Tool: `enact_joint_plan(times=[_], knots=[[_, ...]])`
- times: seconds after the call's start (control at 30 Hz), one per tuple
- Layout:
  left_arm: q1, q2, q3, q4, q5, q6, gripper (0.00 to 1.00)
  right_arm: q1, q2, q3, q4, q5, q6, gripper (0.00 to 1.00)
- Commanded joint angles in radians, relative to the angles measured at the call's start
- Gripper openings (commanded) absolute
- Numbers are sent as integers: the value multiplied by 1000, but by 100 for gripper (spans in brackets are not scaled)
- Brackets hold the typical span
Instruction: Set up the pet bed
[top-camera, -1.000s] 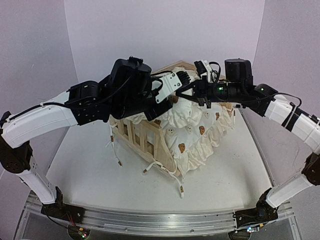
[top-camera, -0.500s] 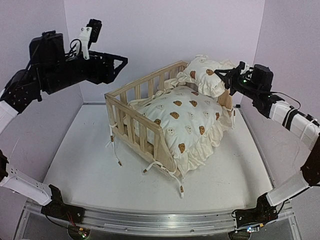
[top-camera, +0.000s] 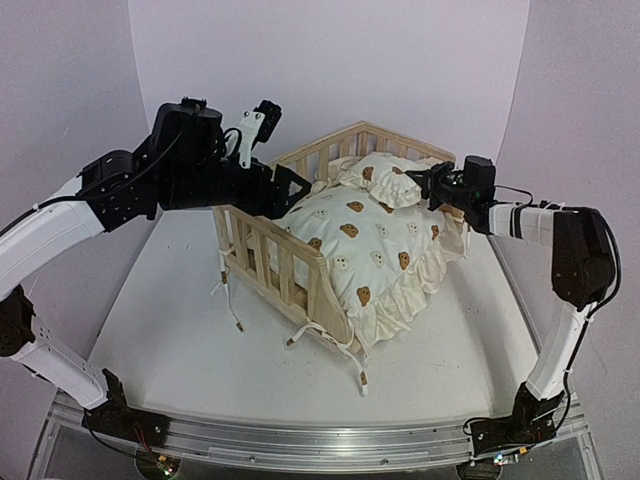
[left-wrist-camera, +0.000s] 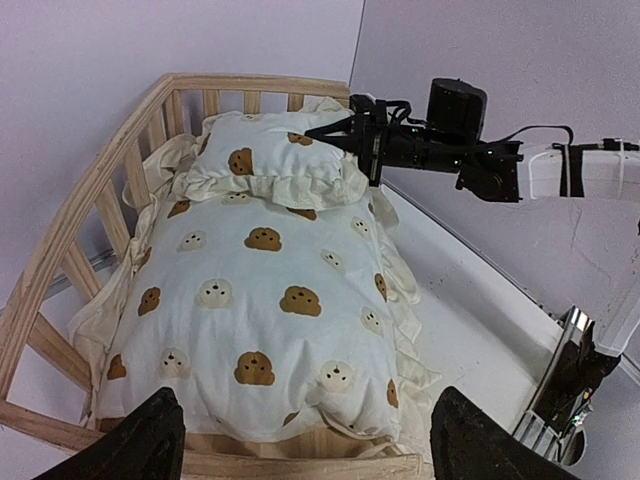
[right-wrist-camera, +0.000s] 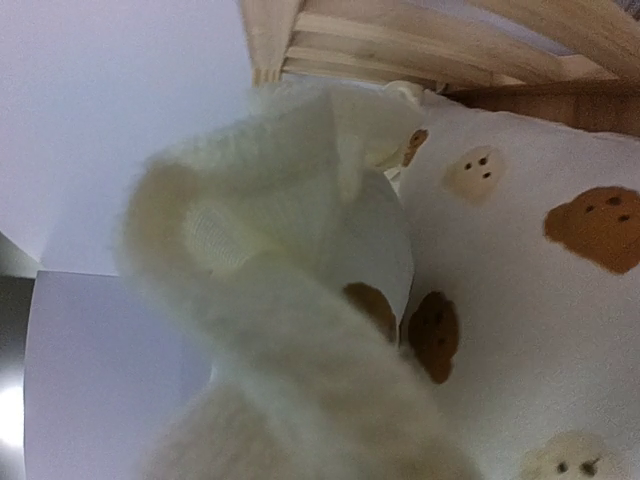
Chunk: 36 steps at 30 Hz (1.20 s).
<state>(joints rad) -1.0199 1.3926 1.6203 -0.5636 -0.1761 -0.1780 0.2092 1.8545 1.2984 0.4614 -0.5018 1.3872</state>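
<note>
The pillow's ruffled edge in the robot's right gripper will go down a little next, onto the cushion's far end.
The pet bed's pine frame (top-camera: 268, 250) stands at mid-table with the bear-print cushion (top-camera: 372, 240) lying inside it. The small pillow (top-camera: 383, 172) rests on the cushion's far end against the back rail. My right gripper (top-camera: 419, 182) reaches in from the right and is shut on the pillow's ruffled edge (right-wrist-camera: 300, 330), which fills the right wrist view and hides the fingers. My left gripper (top-camera: 298, 190) hovers over the near-left rail, open and empty. In the left wrist view its dark fingertips (left-wrist-camera: 150, 440) straddle the cushion (left-wrist-camera: 270, 300) from above, with the pillow (left-wrist-camera: 265, 155) beyond.
Loose cream ties (top-camera: 236, 318) hang from the frame's front corner onto the white table (top-camera: 160, 330). The cushion's ruffle spills over the open right side (top-camera: 430, 275). Lilac walls close in behind and at both sides.
The left gripper let go, opened, swung up and away to the left, then came back over the left rail. The right gripper shut on the pillow and lowered it onto the cushion's far end.
</note>
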Motion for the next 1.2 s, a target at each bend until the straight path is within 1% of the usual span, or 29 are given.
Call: enact_joint_plan(times=[0.0, 0.1, 0.17, 0.23, 0.33, 0.37, 0.43, 0.53, 0.6, 0.7, 0.73, 0.77, 0.83, 0.9, 0.93, 0.97, 1.0, 1.07, 1.1, 1.17], knots=[[1, -36, 17, 38, 32, -14, 85, -54, 83, 81, 94, -109, 18, 0], [1, -34, 8, 49, 40, -16, 85, -63, 152, 94, 98, -141, -21, 0], [3, -28, 10, 53, 45, -18, 84, -69, 177, 119, 56, -144, -79, 0], [3, -25, 10, 56, 53, -23, 84, -76, 202, 134, 43, -156, -93, 0], [3, -23, 8, 57, 62, -27, 84, -76, 196, 108, 45, -142, -106, 0], [2, -23, 9, 57, 60, -29, 84, -76, 182, 95, 42, -130, -118, 3], [3, -26, 6, 57, 52, -33, 85, -80, 142, 77, -4, -104, -161, 16], [5, -41, -4, 58, 22, -46, 84, -80, 67, 91, -138, -92, -249, 43], [13, -57, -16, 57, -10, -70, 85, -84, -10, 82, -257, -67, -330, 60], [60, -94, -44, 57, -28, -108, 85, -100, -160, 54, -486, -8, -520, 79], [101, -117, -58, 57, -30, -120, 86, -111, -215, 37, -579, 6, -591, 91], [140, -135, -71, 53, -29, -129, 86, -124, -269, 20, -652, 19, -662, 97], [246, -180, -92, 41, -24, -137, 86, -145, -358, 30, -854, 66, -872, 98], [368, -228, -112, 38, -56, -110, 88, -146, -440, 69, -1077, 202, -1088, 98], [440, -245, -118, 41, -67, -89, 89, -147, -491, 59, -1126, 272, -1160, 98], [526, -251, -116, 41, -43, -64, 90, -147, -548, 45, -1150, 317, -1229, 98], [605, -243, -96, 30, -1, -44, 91, -146, -596, 42, -1173, 337, -1275, 98], [737, -230, -46, 4, 51, -20, 91, -146, -675, 76, -1229, 369, -1303, 98], [775, -233, -28, 4, 56, -8, 91, -146, -702, 121, -1269, 381, -1312, 98], [802, -252, -2, 13, 49, 25, 91, -146, -762, 201, -1322, 414, -1324, 98]])
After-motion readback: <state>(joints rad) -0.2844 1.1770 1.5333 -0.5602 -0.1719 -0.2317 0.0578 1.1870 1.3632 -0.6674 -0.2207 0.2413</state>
